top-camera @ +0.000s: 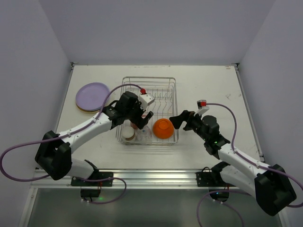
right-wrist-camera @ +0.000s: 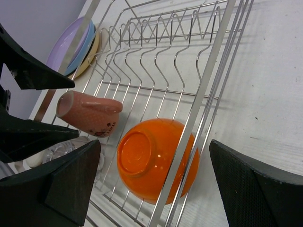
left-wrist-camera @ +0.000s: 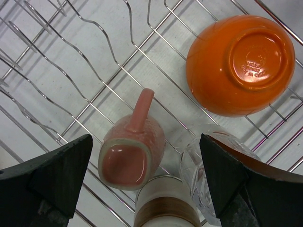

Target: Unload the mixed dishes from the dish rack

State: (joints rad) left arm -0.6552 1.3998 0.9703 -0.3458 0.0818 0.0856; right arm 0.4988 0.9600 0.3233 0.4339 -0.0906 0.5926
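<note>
I need to move my left gripper away from the clear glass [left-wrist-camera: 199,175] next, then lower it onto the pink mug's body.
The dish rack [top-camera: 148,78] stands mid-table and holds an upside-down orange bowl [top-camera: 163,128] at its near right, a cream cup [top-camera: 128,134] and an upside-down pink mug. A clear glass [left-wrist-camera: 199,175] lies beside the cup [left-wrist-camera: 165,203]. My left gripper [left-wrist-camera: 146,142] hangs open over the mug, cup and glass, touching none. My right gripper [right-wrist-camera: 155,144] is open above the bowl [right-wrist-camera: 151,165] and the rack's right rim [right-wrist-camera: 208,71]. A lavender plate tops the stack of plates [top-camera: 92,97] on the table left of the rack.
The rack's upright plate prongs [right-wrist-camera: 161,28] stand bare at its far side. White walls close in the table on the left, back and right. My left arm [top-camera: 85,127] reaches in across the rack's near-left corner.
</note>
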